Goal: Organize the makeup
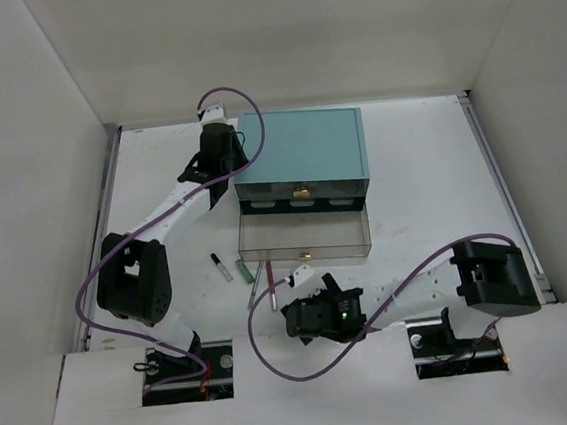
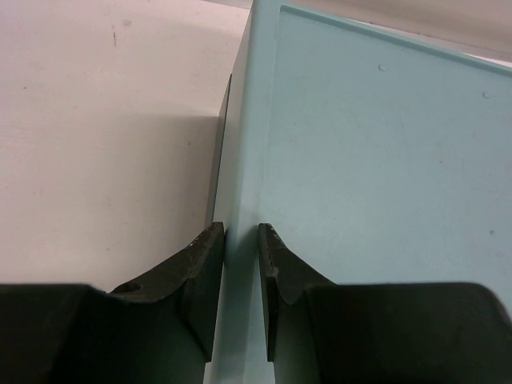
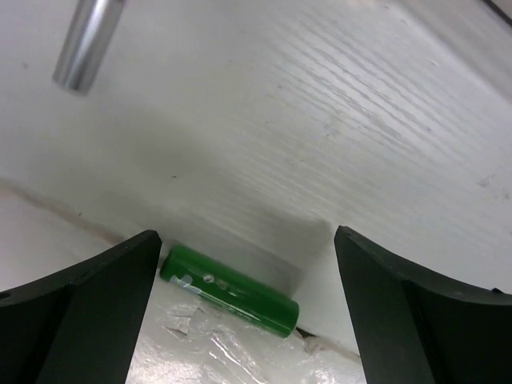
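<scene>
The short green stick (image 3: pixel 230 292) already lies between the open fingers of my right gripper, so next I should keep that gripper low at the table's near edge and close its fingers around the stick.
Makeup lies in front of the open clear drawer (image 1: pixel 304 239): a black-and-white tube (image 1: pixel 222 268), a small green piece (image 1: pixel 243 273), a red pencil (image 1: pixel 254 288) and a grey pencil (image 1: pixel 297 275). My right gripper (image 1: pixel 302 318) is low at the table's near edge. In the right wrist view it (image 3: pixel 248 240) is open, with a short green stick (image 3: pixel 230 292) lying between its fingers, untouched. My left gripper (image 1: pixel 220 156) is at the teal drawer box's left edge; its jaws (image 2: pixel 240 232) are closed on that edge.
The teal drawer box (image 1: pixel 298 156) stands at the back centre and fills the right part of the left wrist view (image 2: pixel 376 160). A silver pencil end (image 3: pixel 88 40) lies ahead of the right gripper. A raised white ledge with crumpled tape (image 3: pixel 240 352) runs along the near edge. White walls enclose the table.
</scene>
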You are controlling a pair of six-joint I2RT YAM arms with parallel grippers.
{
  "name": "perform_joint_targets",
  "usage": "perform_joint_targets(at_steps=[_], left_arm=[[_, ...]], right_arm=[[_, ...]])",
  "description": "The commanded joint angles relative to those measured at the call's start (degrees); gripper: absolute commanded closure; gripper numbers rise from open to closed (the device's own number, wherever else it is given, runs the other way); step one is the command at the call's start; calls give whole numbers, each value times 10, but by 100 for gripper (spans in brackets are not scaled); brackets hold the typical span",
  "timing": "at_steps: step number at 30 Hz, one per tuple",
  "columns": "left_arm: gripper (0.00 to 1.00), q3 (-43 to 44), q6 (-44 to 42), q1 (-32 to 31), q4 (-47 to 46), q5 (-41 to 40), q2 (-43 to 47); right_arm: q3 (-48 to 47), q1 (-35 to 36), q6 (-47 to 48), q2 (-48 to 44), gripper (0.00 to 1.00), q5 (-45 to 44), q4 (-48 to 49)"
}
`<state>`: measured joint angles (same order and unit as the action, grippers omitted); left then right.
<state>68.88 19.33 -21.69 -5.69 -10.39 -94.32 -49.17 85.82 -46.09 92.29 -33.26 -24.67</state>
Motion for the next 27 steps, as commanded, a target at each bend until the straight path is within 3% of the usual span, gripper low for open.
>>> perform_joint_targets(at_steps=[1,5,13,16,21,27], left_arm=[[92,-16,-10,-20,118,30,-44],[92,-15,-10,-19,118,27,-46],[92,-15,-11,-13,120,26,-41],[92,-16,-11,-13,120,25,-40],[92,-18,-12,-12,120,25,-38],[92,-18,-12,-10,120,23,-39]], right_arm=[[29,-25,66,-36,6,51,73],[85,-26,94,-103,10,128,163],[101,-30,109,-87,16,185,141],[101,-32,107,-86,18,174,129],[117,-61,80,-96,32,142,104],[133,-82,63,-105,38,117,74]])
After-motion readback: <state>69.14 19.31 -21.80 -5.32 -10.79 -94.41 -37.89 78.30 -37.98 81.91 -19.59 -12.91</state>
